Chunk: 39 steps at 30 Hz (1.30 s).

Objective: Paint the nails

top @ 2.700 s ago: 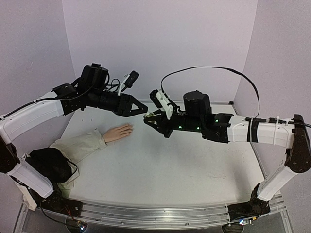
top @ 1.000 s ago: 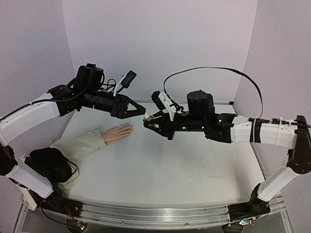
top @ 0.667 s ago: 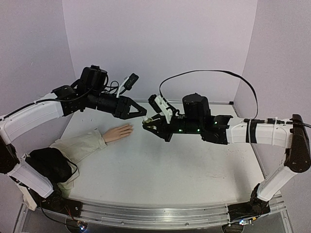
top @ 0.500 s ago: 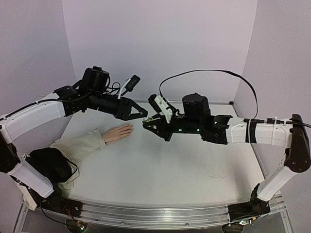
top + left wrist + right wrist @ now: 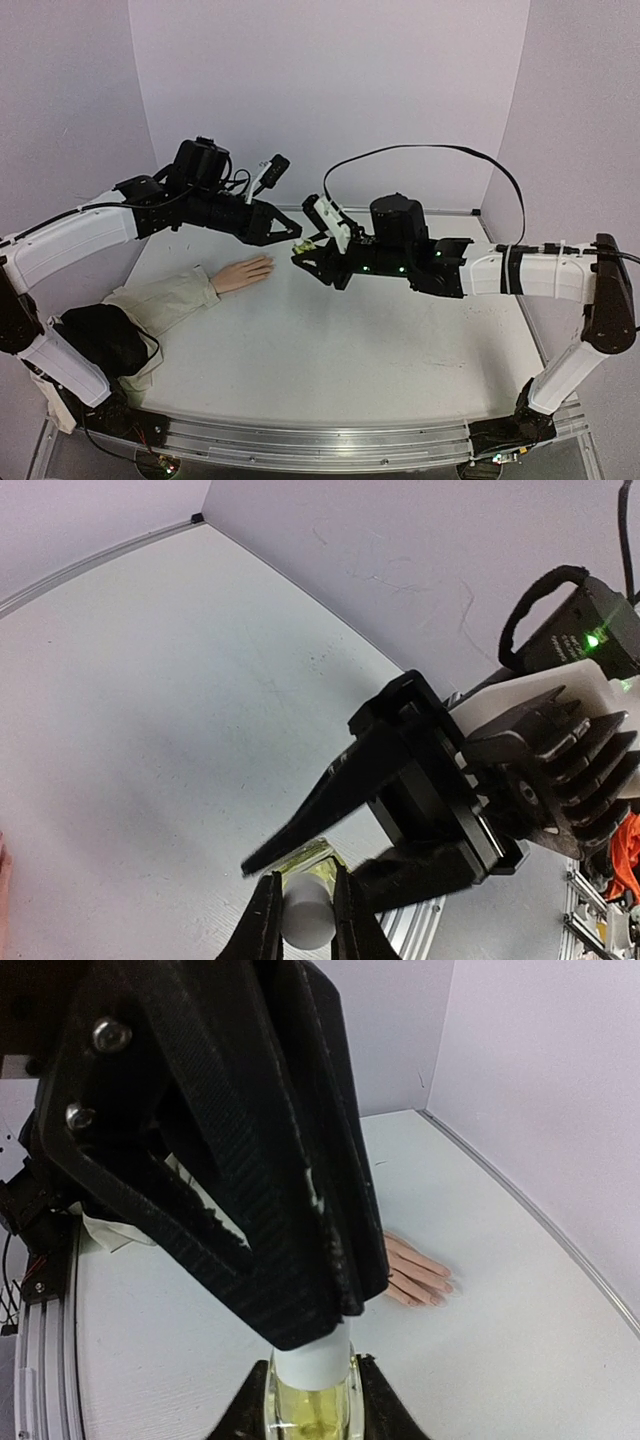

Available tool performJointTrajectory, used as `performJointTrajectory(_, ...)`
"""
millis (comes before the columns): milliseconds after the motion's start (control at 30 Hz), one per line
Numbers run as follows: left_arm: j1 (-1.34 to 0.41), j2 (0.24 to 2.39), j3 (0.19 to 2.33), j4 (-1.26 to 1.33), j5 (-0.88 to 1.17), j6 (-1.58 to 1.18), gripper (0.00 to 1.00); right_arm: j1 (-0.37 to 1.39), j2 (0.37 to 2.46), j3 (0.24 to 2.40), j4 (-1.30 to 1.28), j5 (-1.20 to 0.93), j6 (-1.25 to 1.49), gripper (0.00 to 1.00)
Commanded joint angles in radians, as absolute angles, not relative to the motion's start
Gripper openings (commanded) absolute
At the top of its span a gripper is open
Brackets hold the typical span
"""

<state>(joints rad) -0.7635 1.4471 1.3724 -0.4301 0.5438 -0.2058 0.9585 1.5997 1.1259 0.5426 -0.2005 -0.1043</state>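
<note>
My left gripper carries the bottle point(image 5: 300, 246) back and down onto the clear tabletop next and releases the bottle's cap, since that tabletop lies below and back toward the metal bar.
The small yellowish-green bottle point(image 5: 300, 246) hangs in mid-air above the table between both grippers. My right gripper point(image 5: 304, 257) is shut on its glass body point(image 5: 312, 1415). My left gripper point(image 5: 291, 235) is shut on its white cap point(image 5: 308, 912), and its fingers point(image 5: 264, 920) pinch the cap from both sides. In the right wrist view my right gripper point(image 5: 312, 1385) is at the bottom and the left gripper's black body point(image 5: 230, 1140) covers the cap's top. The mannequin hand point(image 5: 243, 272) lies flat on the table to the left, below the bottle. Its nails point(image 5: 438, 1286) are tiny.
The beige sleeve point(image 5: 165, 300) runs from the hand to a black bundle point(image 5: 100, 340) at the near left. Purple walls stand close on three sides. A metal rail point(image 5: 300, 440) edges the table's front. A black cable point(image 5: 430, 150) arcs above the right arm.
Both grippers have stayed joined at the bottle and moved slightly closer together, the left one going right and the right one left. The mannequin hand has not moved.
</note>
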Motion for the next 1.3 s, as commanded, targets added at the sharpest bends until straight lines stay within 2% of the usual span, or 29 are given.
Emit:
performJointTrajectory(0,-0.775,1.451,1.399,-0.437,0.4,-0.199,0.0,0.961,1.568,1.101,0.575,-0.1,-0.112,0.63)
performJointTrajectory(100,-0.788,1.471,1.378,-0.436,0.319,-0.204,0.0,0.96,1.525,1.043,0.558,-0.06,-0.111,0.9)
performJointTrajectory(133,-0.794,1.479,1.371,-0.437,0.281,-0.204,0.0,0.956,1.51,1.023,0.55,-0.04,-0.109,0.96)
performJointTrajectory(167,-0.799,1.489,1.363,-0.437,0.26,-0.205,0.0,0.952,1.491,1.004,0.535,-0.022,-0.105,0.98)
performJointTrajectory(567,-1.013,1.674,1.313,-0.439,-0.114,-0.199,0.0,0.794,1.152,0.757,0.414,0.294,-0.014,0.98)
performJointTrajectory(900,-1.108,1.85,1.324,-0.439,-0.168,-0.241,0.0,0.779,0.959,0.713,0.393,0.356,-0.026,0.98)
performJointTrajectory(1133,-1.123,1.91,1.324,-0.42,-0.154,-0.261,0.01,0.779,0.945,0.703,0.39,0.355,-0.016,0.98)
performJointTrajectory(1267,-1.124,1.918,1.314,-0.414,-0.154,-0.259,0.08,0.779,0.934,0.703,0.388,0.357,-0.015,0.98)
